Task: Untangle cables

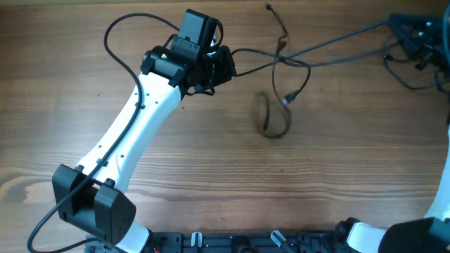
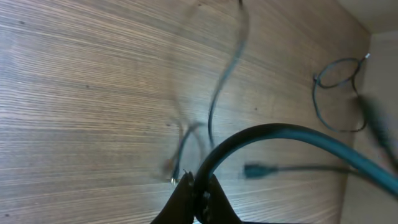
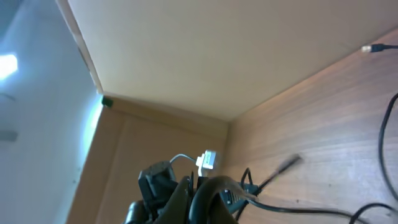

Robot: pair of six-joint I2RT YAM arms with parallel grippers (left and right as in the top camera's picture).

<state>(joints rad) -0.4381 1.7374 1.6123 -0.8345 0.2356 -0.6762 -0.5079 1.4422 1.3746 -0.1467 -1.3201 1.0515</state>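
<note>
My right gripper should next move over the tabletop beside the tangle, to the tangle's right in the overhead view, and loosen the stretched piece of cable to release it.
Thin black cables cross in a tangle at the table's upper middle. One strand stretches between my two grippers. A blurred loop and a plug end hang below the tangle, and another plug lies at the top. My left gripper is shut on a cable left of the tangle; the left wrist view shows its jaws pinching the arcing cable. My right gripper, at the far right corner, is shut on a cable.
The left arm's own thick black wire loops over the table at upper left. A cardboard-coloured wall stands behind the right gripper. More dark cable loops lie at the right edge. Wooden table below the tangle.
</note>
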